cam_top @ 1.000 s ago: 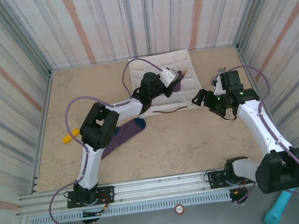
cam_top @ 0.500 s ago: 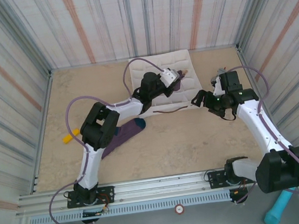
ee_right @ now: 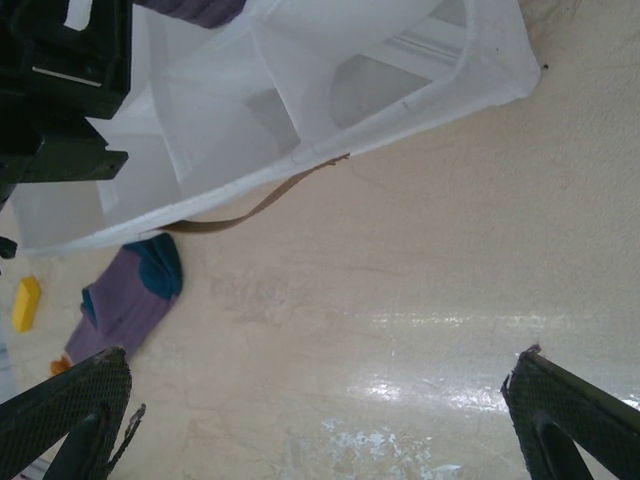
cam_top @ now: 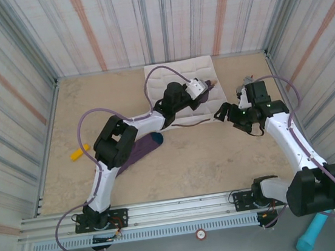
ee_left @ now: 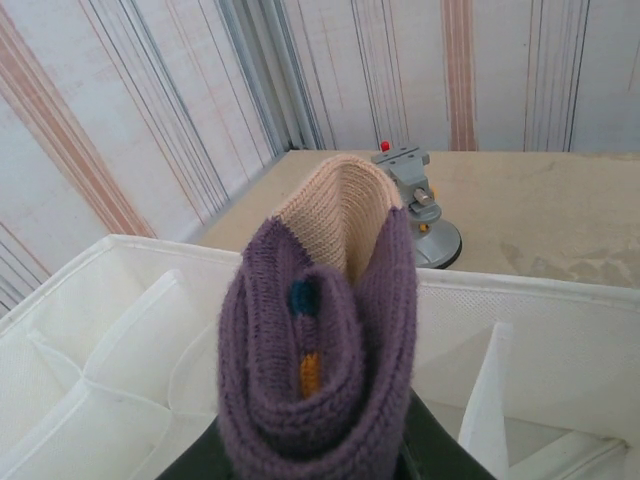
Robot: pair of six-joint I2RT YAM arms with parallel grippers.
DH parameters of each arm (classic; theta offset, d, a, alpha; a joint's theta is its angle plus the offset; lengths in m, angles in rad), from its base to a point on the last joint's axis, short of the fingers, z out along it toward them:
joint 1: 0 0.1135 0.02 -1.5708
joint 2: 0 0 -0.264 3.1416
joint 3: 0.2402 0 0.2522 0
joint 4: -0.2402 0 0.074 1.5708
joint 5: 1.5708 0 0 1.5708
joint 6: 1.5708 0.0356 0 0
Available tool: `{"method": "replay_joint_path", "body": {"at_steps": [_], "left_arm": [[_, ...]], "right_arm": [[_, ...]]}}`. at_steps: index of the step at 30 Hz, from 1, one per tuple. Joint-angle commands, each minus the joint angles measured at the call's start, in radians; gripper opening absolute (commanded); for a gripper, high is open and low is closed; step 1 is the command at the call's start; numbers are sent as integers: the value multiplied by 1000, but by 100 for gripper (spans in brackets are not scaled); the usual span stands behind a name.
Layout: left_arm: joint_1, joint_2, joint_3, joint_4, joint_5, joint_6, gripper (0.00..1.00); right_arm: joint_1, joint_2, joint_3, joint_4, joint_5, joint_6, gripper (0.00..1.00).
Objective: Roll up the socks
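I will lower the rolled sock into the white fabric box [cam_top: 167, 76] with my left gripper next, then let go.
One of the socks, rolled into a purple bundle [ee_left: 320, 380] with a tan toe sticking up, sits between the jaws of my left gripper [ee_left: 315, 445], which is shut on it. In the top view that gripper [cam_top: 203, 88] hangs over the white fabric box [cam_top: 167, 76], the bundle [cam_top: 211, 86] near the box's right side. The other sock [cam_top: 139, 151] lies flat on the table by the left arm, teal toe toward the box; it also shows in the right wrist view [ee_right: 125, 305]. My right gripper [cam_top: 227, 113] stands open over bare table just right of the box, nothing between its fingers [ee_right: 70, 410].
The box's compartments [ee_left: 120, 340] lie open under the rolled sock. A brown strap [ee_right: 260, 205] trails from the box's near edge. A small yellow piece [cam_top: 79, 152] lies at the left of the table. Striped walls close in three sides.
My left arm has carried the rolled sock slightly rightward over the box. The right arm has barely moved and stays open.
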Motion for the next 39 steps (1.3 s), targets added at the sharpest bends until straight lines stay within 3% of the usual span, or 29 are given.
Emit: {"method": "replay_joint_path", "body": {"at_steps": [1, 11, 20, 22, 31, 37, 39], "left_arm": [[5, -18, -40, 52, -33, 42, 0], [12, -41, -114, 107, -77, 89, 0], [15, -63, -154, 121, -55, 30, 5], [15, -66, -151, 109, -70, 10, 12], [15, -88, -174, 88, -117, -2, 25], [21, -104, -179, 38, -68, 5, 49], [21, -110, -185, 35, -65, 5, 62]], "right_arm": [[13, -13, -13, -5, -13, 33, 99], [37, -12, -7, -8, -1, 40, 99], [49, -5, -1, -10, 2, 44, 99], [52, -3, -1, -10, 5, 44, 99], [54, -1, -2, -16, 11, 43, 99], [58, 4, -5, -17, 10, 41, 99], [60, 6, -4, -16, 9, 42, 99]]}}
